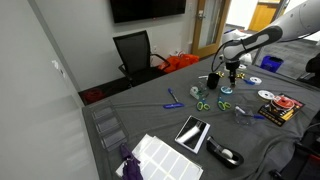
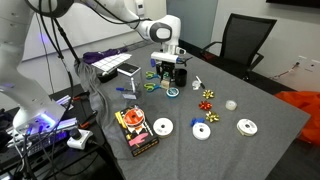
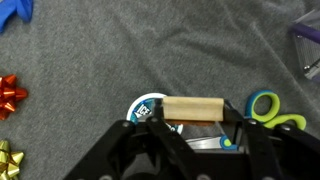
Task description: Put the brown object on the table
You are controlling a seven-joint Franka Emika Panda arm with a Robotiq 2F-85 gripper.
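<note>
The tin is beneath the block, so the gripper will next move past the tin toward the top of the wrist view and lower the block onto bare grey cloth.
In the wrist view my gripper is shut on a brown wooden block, held lengthwise between the fingers above the dark grey cloth table. A round blue-and-white tin lies just beneath the block's left end. In both exterior views the gripper hangs low over the table, over small items; the block can be seen there between the fingers, most clearly in the second.
Green-handled scissors lie right of the block. Red and gold bows lie to the left. Discs, a box, a black chair and a tablet surround the workspace.
</note>
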